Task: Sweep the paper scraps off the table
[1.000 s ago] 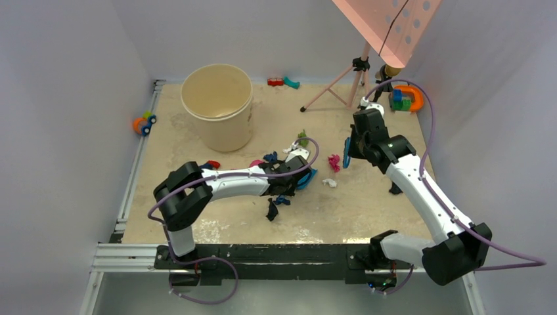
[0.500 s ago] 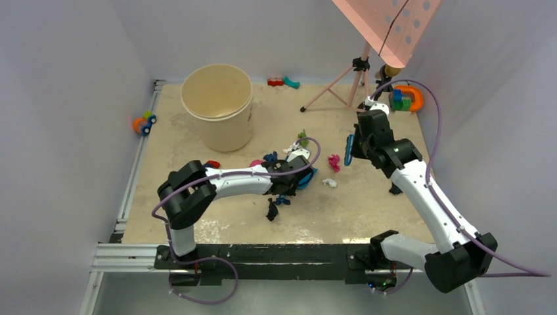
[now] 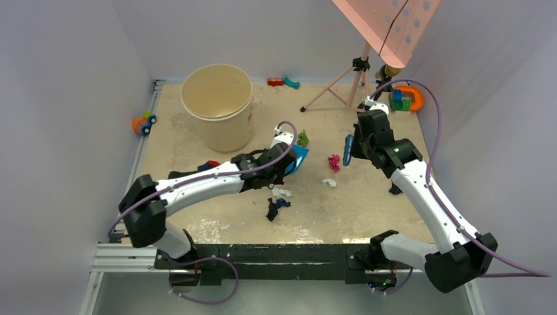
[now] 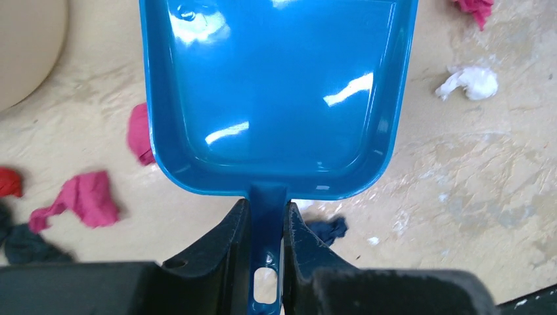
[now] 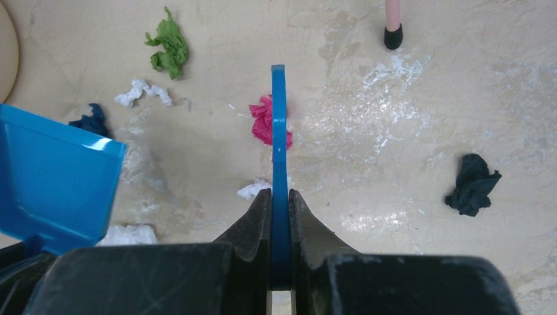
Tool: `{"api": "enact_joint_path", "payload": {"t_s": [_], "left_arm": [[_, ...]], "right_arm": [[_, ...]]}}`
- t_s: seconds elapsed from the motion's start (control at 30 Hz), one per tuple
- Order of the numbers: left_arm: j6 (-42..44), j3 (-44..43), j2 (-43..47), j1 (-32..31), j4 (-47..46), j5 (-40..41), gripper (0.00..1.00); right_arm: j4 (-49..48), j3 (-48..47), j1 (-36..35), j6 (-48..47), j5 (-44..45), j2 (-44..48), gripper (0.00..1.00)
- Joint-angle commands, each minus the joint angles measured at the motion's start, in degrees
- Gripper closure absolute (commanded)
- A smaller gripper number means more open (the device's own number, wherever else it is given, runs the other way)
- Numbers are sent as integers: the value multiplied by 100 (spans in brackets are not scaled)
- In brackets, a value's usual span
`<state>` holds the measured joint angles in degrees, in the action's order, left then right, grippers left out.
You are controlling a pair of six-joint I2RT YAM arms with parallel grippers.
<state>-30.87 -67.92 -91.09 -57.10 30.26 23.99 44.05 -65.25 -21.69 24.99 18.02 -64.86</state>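
Observation:
My left gripper will next move down and back and release the dustpan's handle over the scrap-strewn tabletop below, nearer my base.
My left gripper (image 4: 266,223) is shut on the handle of a blue dustpan (image 4: 276,98), held above the table (image 3: 368,216); the pan is empty. In the top view the dustpan (image 3: 297,157) is mid-table with my left gripper (image 3: 284,165) to the left of it. My right gripper (image 5: 279,203) is shut on a blue brush (image 5: 278,144) seen edge-on, and it shows right of centre in the top view (image 3: 355,146). Paper scraps lie around: pink (image 5: 263,121), green (image 5: 169,49), white (image 4: 469,82), black (image 5: 473,184), dark blue (image 3: 272,209), pink (image 4: 82,197).
A beige bucket (image 3: 217,105) stands at the back left. A pink stand's legs (image 3: 335,85) are at the back, its foot (image 5: 393,36) in the right wrist view. Plastic toys lie at the back right (image 3: 406,98), back centre (image 3: 282,82) and left rail (image 3: 144,123).
My left arm has stretched out and moved the dustpan up and toward the back, uncovering a white scrap and other scraps. My right arm with the brush has barely moved.

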Motion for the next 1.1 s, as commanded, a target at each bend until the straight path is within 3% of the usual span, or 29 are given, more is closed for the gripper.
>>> {"api": "enact_joint_path", "payload": {"t_s": [0.0,0.27,0.53,0.63,0.77,1.07], "left_arm": [[-229,843,1000,137,402,315,89],[-1766,2189,2248,234,1286,346,92],[-2162,3112,1962,235,331,505,91],[-2179,3163,1712,235,53,651,85],[-2152,3302,1636,226,-329,624,65],[-2683,4015,1964,-128,-673,935,54]], "right_arm": [[-325,-22,-1,-76,-327,-4,100],[-612,-27,-4,-87,-816,-179,100],[-674,-75,-6,-121,-1066,-286,100],[-586,-103,-10,-157,-1061,-270,100],[-564,-46,-11,-187,-1063,-180,100],[-753,256,-13,-180,-1291,-8,100]]}}
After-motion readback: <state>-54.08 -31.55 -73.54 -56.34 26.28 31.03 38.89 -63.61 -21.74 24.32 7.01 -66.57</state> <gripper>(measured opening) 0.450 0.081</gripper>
